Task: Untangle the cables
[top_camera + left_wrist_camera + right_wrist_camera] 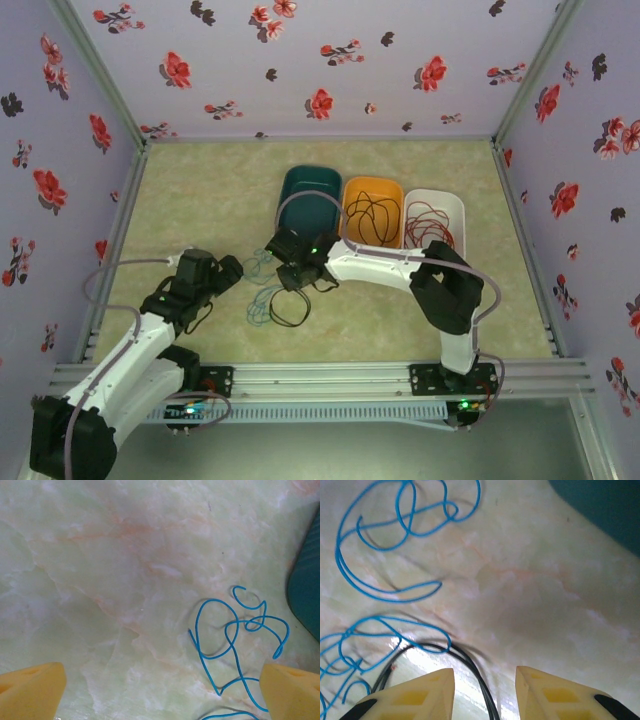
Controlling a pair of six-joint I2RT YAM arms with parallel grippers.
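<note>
The black cable's curved side [307, 303] [485, 692] runs between my right gripper's open fingers, so that gripper comes down onto it, back toward my base, next.
A blue cable [258, 292] lies in loose loops on the table between my two grippers, with a black cable [290, 312] looped just right of it. In the left wrist view the blue cable [235, 630] lies ahead and to the right, running up to the right finger [290, 690]. My left gripper [164, 680] is open wide over bare table. My right gripper [485, 672] is open; the black cable [470, 662] runs between its fingers, ungripped. Blue cable loops [395, 540] lie to its left. Another black cable [372, 215] and a red cable [432, 225] lie in trays.
Three trays stand side by side at the back: a teal tray [310, 182], an orange tray [352, 190] and a white tray [452, 203]. The teal tray's edge [306, 595] sits close to the right of the left gripper. Walls enclose the table.
</note>
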